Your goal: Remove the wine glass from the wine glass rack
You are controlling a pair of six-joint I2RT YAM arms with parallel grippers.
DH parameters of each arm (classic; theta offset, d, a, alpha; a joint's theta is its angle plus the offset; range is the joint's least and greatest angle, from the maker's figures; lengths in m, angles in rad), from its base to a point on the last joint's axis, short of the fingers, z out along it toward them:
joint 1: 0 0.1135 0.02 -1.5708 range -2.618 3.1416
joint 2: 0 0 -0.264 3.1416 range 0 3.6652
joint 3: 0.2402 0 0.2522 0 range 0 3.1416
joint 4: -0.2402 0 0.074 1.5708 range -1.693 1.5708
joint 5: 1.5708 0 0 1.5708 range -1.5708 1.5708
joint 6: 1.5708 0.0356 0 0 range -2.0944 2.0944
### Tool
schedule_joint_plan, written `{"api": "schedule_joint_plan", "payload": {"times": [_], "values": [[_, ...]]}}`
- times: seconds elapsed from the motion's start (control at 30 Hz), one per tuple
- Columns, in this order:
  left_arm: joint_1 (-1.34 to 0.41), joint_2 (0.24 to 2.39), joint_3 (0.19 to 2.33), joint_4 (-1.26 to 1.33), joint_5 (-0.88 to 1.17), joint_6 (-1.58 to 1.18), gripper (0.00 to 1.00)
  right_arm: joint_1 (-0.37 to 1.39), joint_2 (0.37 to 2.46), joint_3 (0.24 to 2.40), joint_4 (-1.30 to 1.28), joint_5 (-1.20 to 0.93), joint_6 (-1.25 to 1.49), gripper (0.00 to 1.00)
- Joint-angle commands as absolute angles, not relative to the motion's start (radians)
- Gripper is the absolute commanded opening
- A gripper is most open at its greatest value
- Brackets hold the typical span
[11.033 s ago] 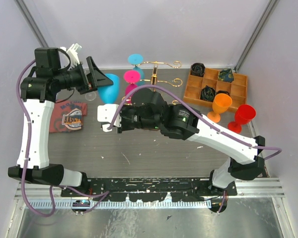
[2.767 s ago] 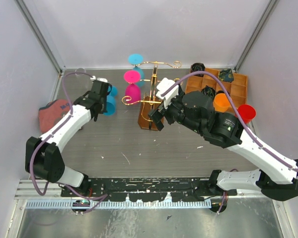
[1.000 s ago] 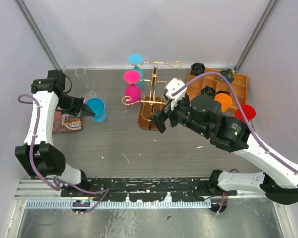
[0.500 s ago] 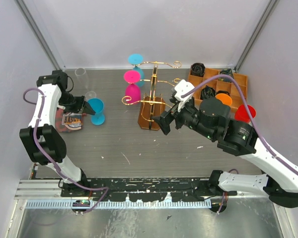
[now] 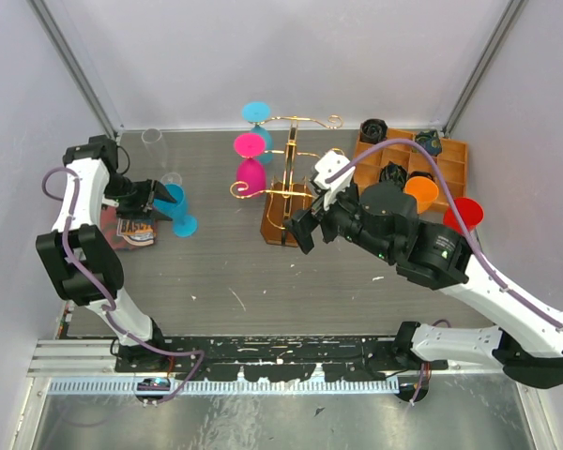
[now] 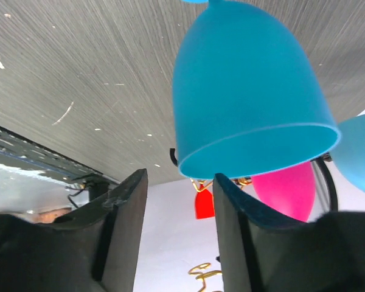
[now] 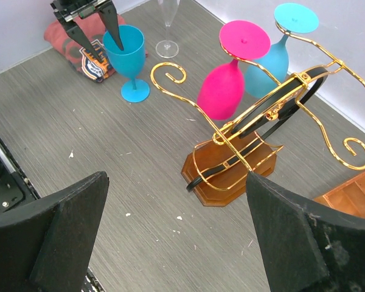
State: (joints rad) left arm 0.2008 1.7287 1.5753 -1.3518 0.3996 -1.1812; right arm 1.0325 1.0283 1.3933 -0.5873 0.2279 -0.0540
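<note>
I should next move my right gripper outward and left in the top view, onto the pink wine glass's foot (image 5: 250,145) (image 7: 244,40), as it sits exposed above the rack's arm.
The wine glass rack (image 5: 283,214) (image 7: 234,173) is a gold wire stand on a brown base at mid-table. A pink wine glass (image 5: 249,169) (image 7: 224,91) and a light blue one (image 5: 256,114) (image 7: 274,56) hang upside down from its arms. A blue wine glass (image 5: 181,212) (image 7: 129,58) (image 6: 243,91) stands upright on the table, left of the rack. My left gripper (image 5: 158,198) (image 6: 177,182) (image 7: 103,42) is open at its rim and holds nothing. My right gripper (image 5: 310,202) (image 7: 176,243) hovers wide open just in front of the rack.
A red cloth (image 5: 131,231) (image 7: 79,47) lies under my left gripper. A clear glass (image 5: 159,155) (image 7: 167,24) stands behind the blue one. At the right are a compartmented wooden tray (image 5: 455,159) with dark items, an orange glass (image 5: 419,194) and a red glass (image 5: 464,215).
My left gripper was shut on the blue glass's rim and has opened, leaving the glass standing on the table. My right arm has moved aside and opened its gripper wide near the rack.
</note>
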Motion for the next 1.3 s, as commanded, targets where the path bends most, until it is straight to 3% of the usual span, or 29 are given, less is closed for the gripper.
{"api": "schedule_joint_plan", "payload": {"times": [0.0,0.07,0.17,0.5,0.6,0.73,0.97,1.27], "values": [[0.213,1.736,1.585,-1.365,0.422,-1.163,0.62,1.032,1.051,1.437,-0.538,0.239,-0.067,1.00],[0.216,1.747,1.599,-1.385,0.426,-1.150,0.73,1.031,1.060,1.441,-0.538,0.232,-0.063,1.00],[0.218,1.759,1.643,-1.424,0.409,-1.124,0.98,1.031,1.066,1.445,-0.538,0.230,-0.062,1.00],[0.228,1.595,1.749,-1.462,0.290,-1.122,0.99,0.977,1.184,1.599,-0.555,0.295,0.021,1.00],[0.229,1.494,1.729,-1.439,0.248,-1.118,1.00,0.826,1.321,1.778,-0.646,0.163,0.157,1.00],[0.216,1.342,1.653,-1.344,0.107,-1.045,0.94,0.641,1.519,1.946,-0.699,-0.065,0.338,0.97],[0.143,1.121,1.484,-1.106,0.039,-0.908,0.99,0.599,1.873,2.290,-0.804,-0.121,0.370,0.95],[0.079,1.074,1.466,-1.014,0.061,-0.771,0.99,0.570,2.001,2.312,-0.733,-0.175,0.431,0.82]]}}
